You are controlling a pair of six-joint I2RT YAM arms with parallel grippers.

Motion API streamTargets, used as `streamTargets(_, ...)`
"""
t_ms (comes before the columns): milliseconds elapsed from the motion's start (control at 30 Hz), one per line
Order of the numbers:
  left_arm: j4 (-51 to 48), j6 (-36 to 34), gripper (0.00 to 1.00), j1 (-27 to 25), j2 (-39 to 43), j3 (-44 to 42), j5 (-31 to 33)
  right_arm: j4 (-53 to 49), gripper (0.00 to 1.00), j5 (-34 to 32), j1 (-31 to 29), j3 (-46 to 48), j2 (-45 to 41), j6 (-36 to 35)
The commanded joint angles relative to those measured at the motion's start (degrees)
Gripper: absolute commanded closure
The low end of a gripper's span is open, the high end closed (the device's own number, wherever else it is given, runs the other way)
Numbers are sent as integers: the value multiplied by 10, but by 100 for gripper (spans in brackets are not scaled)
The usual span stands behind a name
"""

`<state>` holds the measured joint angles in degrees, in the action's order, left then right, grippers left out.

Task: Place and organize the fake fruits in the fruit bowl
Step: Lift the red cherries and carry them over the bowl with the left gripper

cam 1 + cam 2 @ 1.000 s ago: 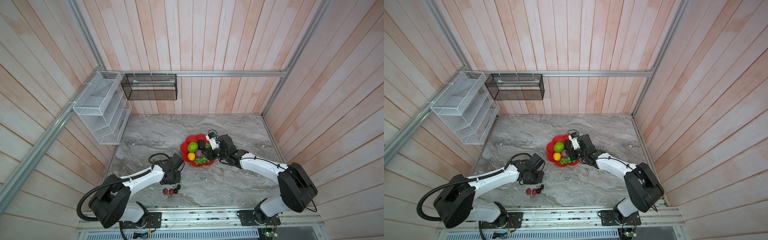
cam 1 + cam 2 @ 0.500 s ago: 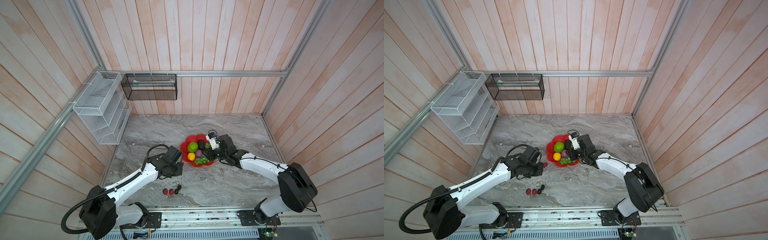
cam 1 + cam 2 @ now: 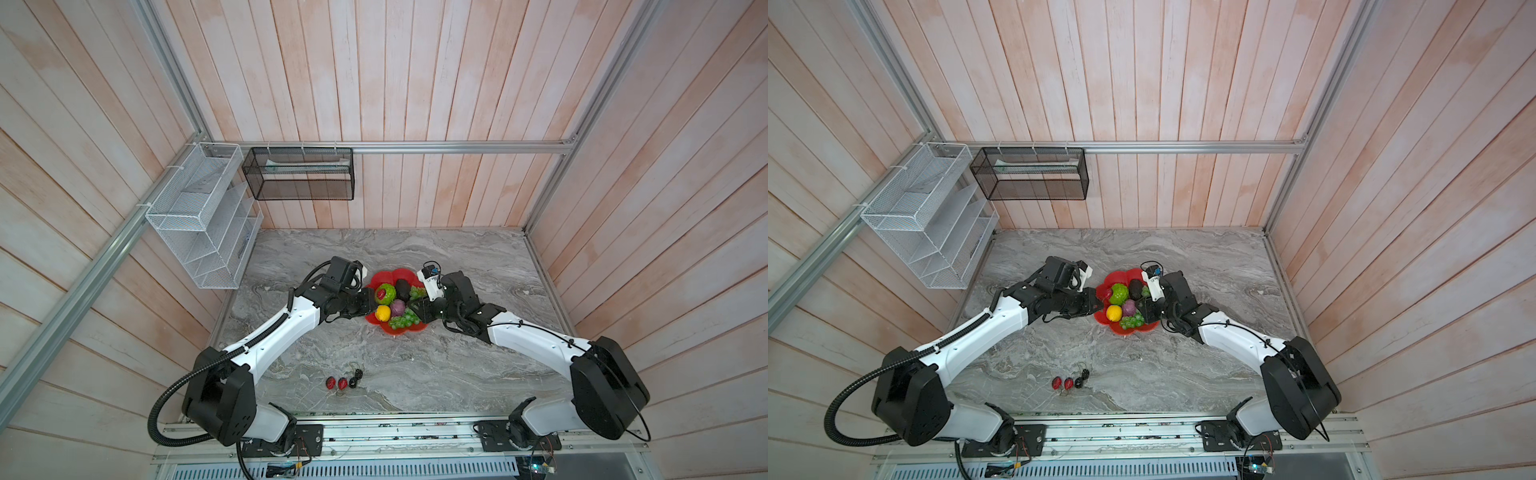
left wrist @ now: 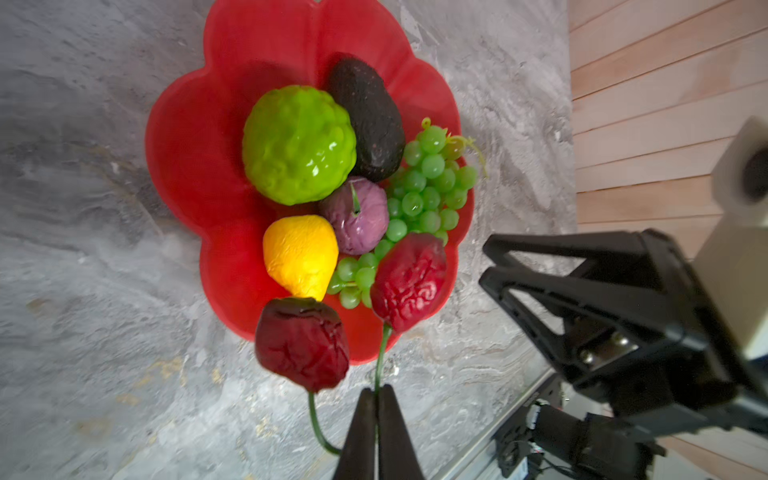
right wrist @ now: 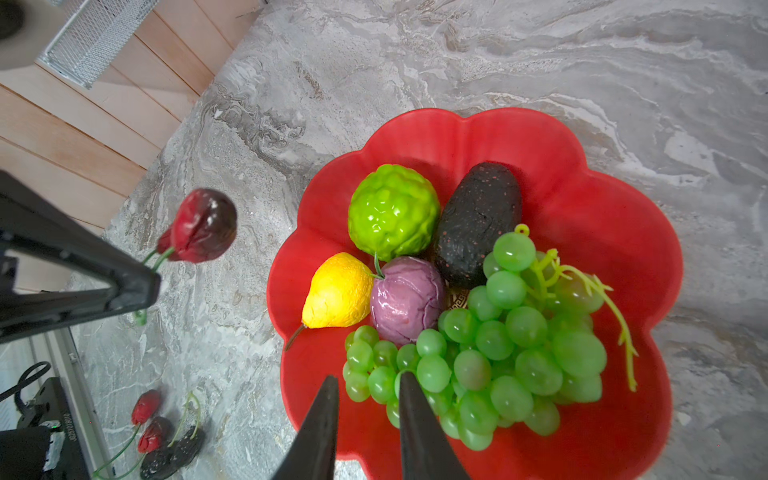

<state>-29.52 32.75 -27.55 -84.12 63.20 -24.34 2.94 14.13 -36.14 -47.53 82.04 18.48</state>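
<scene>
The left gripper moves down next until the cherry pair rests on the red bowl's bottom point(image 3: 1101, 313) point(image 4: 238, 233), bare beside the yellow pear, then releases the green stem.
The red scalloped fruit bowl point(image 5: 602, 199) holds a bumpy lime-green ball point(image 5: 392, 212), a dark avocado point(image 5: 478, 224), a yellow pear point(image 5: 338, 291), a purple fruit point(image 5: 407, 299) and green grapes point(image 5: 511, 332). My left gripper point(image 4: 377, 399) is shut on the green stem of a red cherry pair point(image 4: 301, 345), which hangs above the bowl's left rim point(image 3: 381, 294). My right gripper point(image 5: 368, 378) hovers over the bowl's near side, jaws a little apart, tips at the end of the grape bunch. On the marble near the front lie another cherry pair point(image 3: 336, 382) and black berries point(image 3: 355, 379).
A white wire rack point(image 3: 199, 216) hangs on the left wall and a black mesh basket point(image 3: 299, 174) on the back wall. Both arms meet at the bowl point(image 3: 1133, 330) from opposite sides. An aluminium rail point(image 3: 374, 432) runs along the table's front edge.
My left arm has risen from the front of the table and swung to the bowl's left rim, carrying one cherry pair. The right arm has shifted slightly to the right.
</scene>
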Motion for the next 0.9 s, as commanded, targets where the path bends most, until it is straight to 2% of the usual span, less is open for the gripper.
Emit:
streamTargets(0, 102, 29, 94, 26, -25, -14, -105, -14, 74, -1, -3, 8, -13, 2)
streamTargets(100, 143, 45, 94, 43, -50, -24, -140, -21, 73, -4, -3, 8, -15, -1)
streamTargets(333, 302, 140, 95, 79, -74, -105, -220, -24, 73, 1, -3, 8, -10, 2)
streamTargets(600, 368, 190, 96, 101, -90, -157, -243, -25, 73, 6, -2, 5, 0, 5)
streamTargets(867, 361, 188, 93, 111, -104, -161, -245, -21, 73, 4, -4, 13, -4, 10)
